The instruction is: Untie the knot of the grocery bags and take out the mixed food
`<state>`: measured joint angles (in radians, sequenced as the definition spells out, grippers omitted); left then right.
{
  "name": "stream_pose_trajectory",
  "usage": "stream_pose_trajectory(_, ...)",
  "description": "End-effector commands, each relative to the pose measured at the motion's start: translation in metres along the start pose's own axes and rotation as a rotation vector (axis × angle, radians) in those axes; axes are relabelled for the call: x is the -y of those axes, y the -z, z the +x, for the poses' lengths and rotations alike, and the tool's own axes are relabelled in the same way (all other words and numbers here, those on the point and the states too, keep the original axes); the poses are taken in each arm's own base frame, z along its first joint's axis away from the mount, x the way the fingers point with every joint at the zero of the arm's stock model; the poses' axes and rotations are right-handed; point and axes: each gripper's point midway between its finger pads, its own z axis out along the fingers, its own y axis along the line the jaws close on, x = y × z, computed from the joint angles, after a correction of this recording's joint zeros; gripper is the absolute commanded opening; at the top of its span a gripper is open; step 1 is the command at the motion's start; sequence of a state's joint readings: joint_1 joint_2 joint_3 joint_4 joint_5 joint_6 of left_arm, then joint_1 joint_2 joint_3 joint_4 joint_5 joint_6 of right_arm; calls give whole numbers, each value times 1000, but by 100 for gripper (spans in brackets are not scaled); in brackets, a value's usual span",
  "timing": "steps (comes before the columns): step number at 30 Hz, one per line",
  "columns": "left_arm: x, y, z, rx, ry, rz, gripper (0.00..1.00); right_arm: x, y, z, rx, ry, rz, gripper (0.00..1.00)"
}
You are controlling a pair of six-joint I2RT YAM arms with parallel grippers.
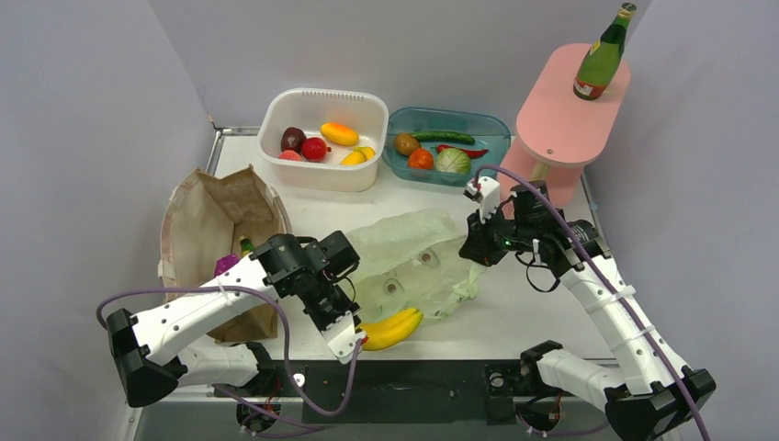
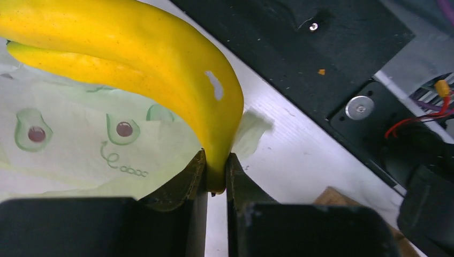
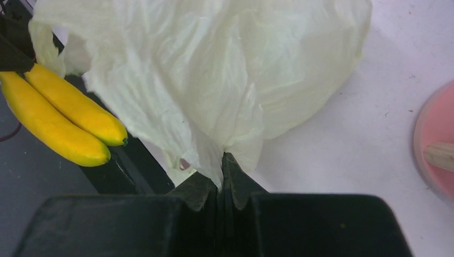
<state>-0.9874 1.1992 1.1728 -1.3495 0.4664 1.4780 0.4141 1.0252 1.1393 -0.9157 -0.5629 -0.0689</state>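
Note:
The left gripper lifts the banana [image 1: 393, 328] next, carries it outward over the white tub at the back and lowers it, since that tub holds fruit.
The pale green plastic bag [image 1: 413, 262] lies crumpled mid-table, printed with avocados [image 2: 80, 134]. My right gripper [image 1: 476, 246] is shut on its right edge and holds the film [image 3: 214, 80] bunched between its fingers. My left gripper [image 1: 354, 338] is shut on the stem end of a yellow banana [image 1: 393, 328], which is held up in the air above the bag's near edge [image 2: 160, 59] and also shows in the right wrist view [image 3: 59, 120]. The brown paper bag [image 1: 216, 220] stands open at the left, with a purple packet [image 1: 226, 265] and a green bottle top [image 1: 246, 245] inside.
A white tub [image 1: 323, 138] with fruit and a blue tray [image 1: 448, 145] with vegetables stand at the back. A green glass bottle [image 1: 603, 55] stands on a pink stool [image 1: 568, 110] at the back right. The table's black front edge [image 1: 413, 377] runs just below the banana.

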Motion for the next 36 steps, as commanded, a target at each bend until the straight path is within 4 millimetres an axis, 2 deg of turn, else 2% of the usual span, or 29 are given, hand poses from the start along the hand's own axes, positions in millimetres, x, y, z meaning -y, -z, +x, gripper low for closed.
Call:
stream_pose_trajectory(1, 13, 21, -26, 83, 38, -11, 0, -3, -3, -10, 22, 17, -44, 0)
stream_pose_trajectory(3, -8, 37, -49, 159, 87, -99, 0, -2, -8, -2, -3, 9, -47, 0)
stream_pose_trajectory(4, -28, 52, -62, 194, 81, -180, 0, -1, -11, 6, -20, 1, -50, 0)
stream_pose_trajectory(5, -35, 59, -69, 233, 156, -210, 0, -1, -12, 8, -27, 3, -51, 0)
stream_pose_trajectory(6, -54, 73, -77, 262, 157, -280, 0, -1, -14, 14, -39, 0, -53, 0)
stream_pose_trajectory(8, -79, 97, -78, 323, 230, -365, 0, -1, -15, 22, -51, 2, -55, 0)
stream_pose_trajectory(13, -140, 158, -45, 442, 429, -576, 0, -2, -16, 31, -65, 1, -61, 0)
stream_pose_trajectory(16, -183, 197, -30, 520, 533, -764, 0, -3, -15, 35, -68, 3, -64, 0)
stream_pose_trajectory(17, -194, 205, -15, 506, 589, -833, 0, -3, -15, 37, -70, 3, -61, 0)
stream_pose_trajectory(18, -210, 223, -4, 513, 636, -936, 0, -3, -15, 38, -71, 3, -62, 0)
stream_pose_trajectory(20, -229, 234, 15, 490, 695, -1024, 0, -3, -14, 40, -73, 4, -57, 0)
stream_pose_trajectory(23, -256, 241, 45, 453, 776, -1103, 0, -3, -12, 40, -67, 6, -51, 0)
stream_pose_trajectory(26, -273, 250, 79, 476, 895, -1192, 0, -4, -10, 39, -60, 11, -48, 0)
stream_pose_trajectory(28, -287, 247, 106, 497, 973, -1217, 0, -4, -9, 39, -54, 11, -47, 0)
stream_pose_trajectory(29, -292, 248, 112, 507, 984, -1228, 0, -5, -7, 38, -48, 13, -46, 0)
stream_pose_trajectory(35, -322, 221, 161, 488, 1107, -1203, 0, -9, 12, 46, -86, 52, -35, 0)
stream_pose_trajectory(36, -327, 213, 176, 474, 1142, -1207, 0, -9, 14, 46, -86, 61, -30, 0)
